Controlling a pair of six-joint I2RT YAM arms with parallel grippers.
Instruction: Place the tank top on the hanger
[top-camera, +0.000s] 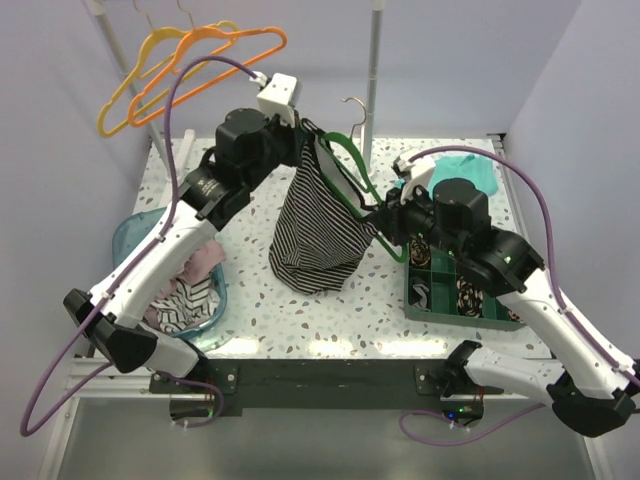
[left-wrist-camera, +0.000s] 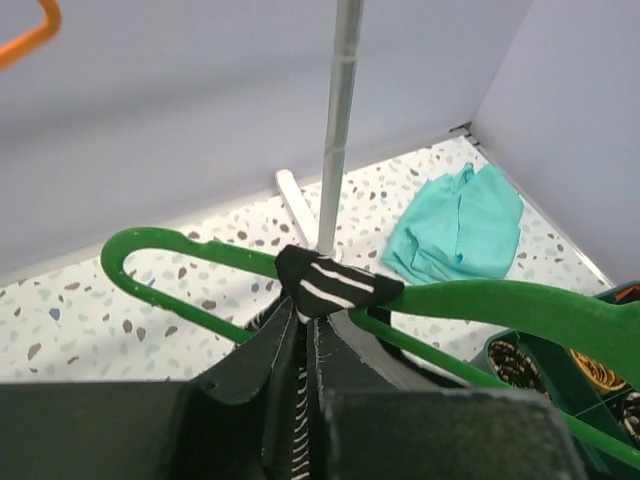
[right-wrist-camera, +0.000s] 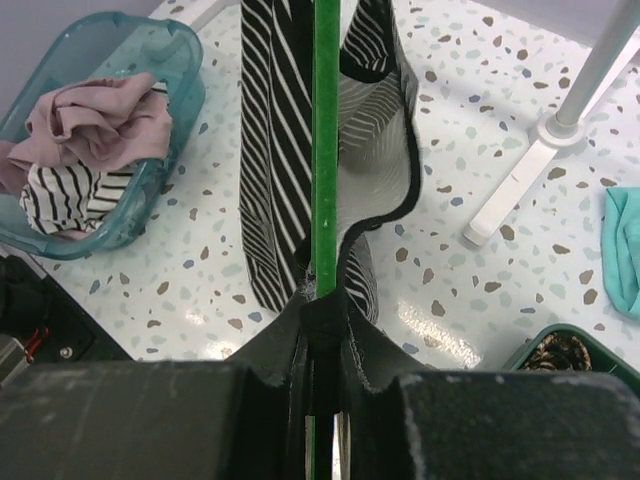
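Note:
The hanger's hook stands free. My right gripper will next carry it outward, tilting upward, and release it in the gap between the orange hanger and the gray pole.
The striped tank top (top-camera: 315, 235) hangs in the air over the middle of the table, its hem near the tabletop. My left gripper (top-camera: 300, 135) is shut on a strap at its top. In the left wrist view the strap (left-wrist-camera: 335, 285) lies over one arm of the green hanger (left-wrist-camera: 500, 305), and striped fabric runs down between my left gripper's (left-wrist-camera: 305, 330) closed fingers. My right gripper (top-camera: 385, 215) is shut on the hanger (top-camera: 352, 165), which slants up through the top. In the right wrist view the green bar (right-wrist-camera: 325, 130) rises from my right gripper (right-wrist-camera: 322, 310), with the tank top (right-wrist-camera: 270, 150) on both sides.
A teal bin (top-camera: 128, 232) at the left holds a mauve garment and striped clothes. A teal cloth (top-camera: 465, 168) lies at the back right. A green compartment tray (top-camera: 455, 295) sits under the right arm. Orange and yellow hangers (top-camera: 200, 55) hang at the back left beside the rack pole (top-camera: 374, 70).

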